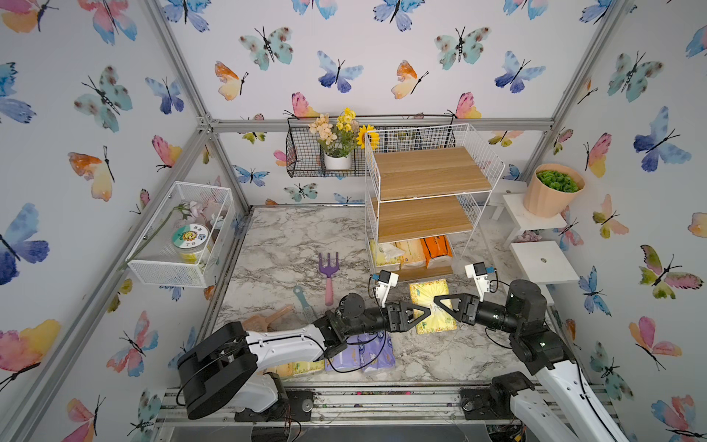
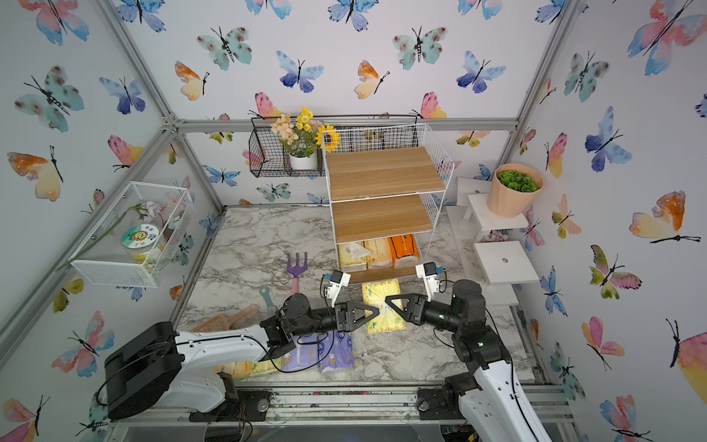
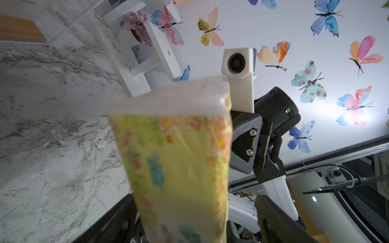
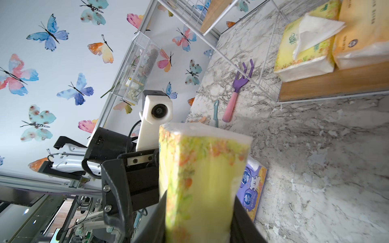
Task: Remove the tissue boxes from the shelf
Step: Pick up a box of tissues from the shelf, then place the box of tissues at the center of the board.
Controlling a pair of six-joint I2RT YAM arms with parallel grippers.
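I should next lower and draw back my right gripper to free the tissue box on the marble beside the purple boxes, as that spot is below it, toward my base.
A yellow flower-printed tissue box hangs above the marble table in front of the shelf, between both grippers. My right gripper is shut on it, its fingers pressing both flat sides of the tissue box. My left gripper is open around the other end, with a gap beside the tissue box in the left wrist view. On the shelf's bottom board stand two pale yellow boxes and an orange one. Two purple boxes and a yellow one lie on the table under the left arm.
A purple-and-pink hand fork, a teal tool and a brown scoop lie behind the left arm. A white mesh basket hangs on the left wall, a black flower basket at the back. White stands and a peach pot are on the right.
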